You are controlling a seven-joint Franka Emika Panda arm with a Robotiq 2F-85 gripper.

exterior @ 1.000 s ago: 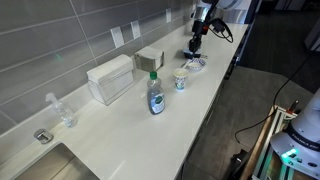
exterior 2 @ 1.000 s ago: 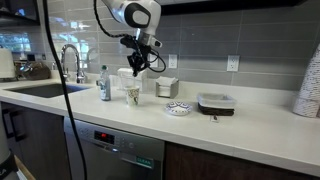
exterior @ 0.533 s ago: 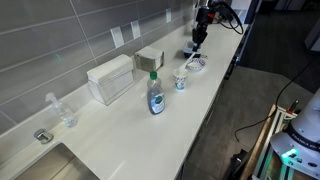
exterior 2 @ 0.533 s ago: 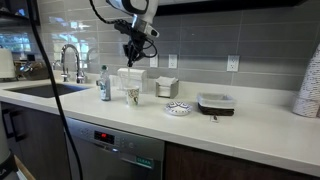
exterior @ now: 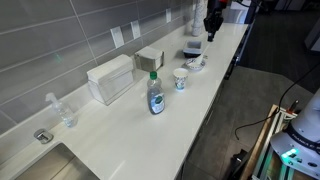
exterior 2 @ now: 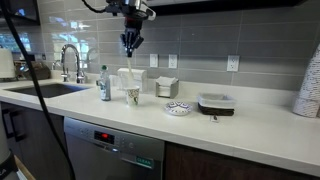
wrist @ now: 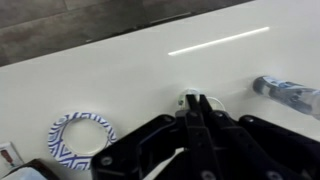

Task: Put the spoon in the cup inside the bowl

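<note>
I need to move my gripper down and to its left in the wrist view next, to the empty patterned bowl (wrist: 84, 138), and release the spoon there.
My gripper (exterior: 212, 24) (exterior 2: 131, 42) hangs high above the counter, straight over the cup. In the wrist view its fingers (wrist: 198, 99) are pressed almost together on a thin pale sliver, the spoon (wrist: 198, 104), which hangs down from the fingertips in both exterior views. The small white cup (exterior: 181, 78) (exterior 2: 132, 94) stands upright, and its rim (wrist: 186, 96) shows just behind my fingertips. The shallow patterned bowl (exterior: 194, 64) (exterior 2: 178, 108) (wrist: 80, 138) sits on the counter beside the cup, apart from it.
A soap bottle with a blue label (exterior: 155, 95) (exterior 2: 104, 85) (wrist: 285, 92) stands near the cup. White boxes (exterior: 110, 78) (exterior: 150, 57) line the tiled wall. A dark tray with a container (exterior 2: 215, 102) lies past the bowl. A sink and faucet (exterior 2: 70, 62) are at the far end.
My gripper has risen higher above the cup and moved away from the tiled wall, fingers staying together. The cup, bowl and bottle have not moved.
</note>
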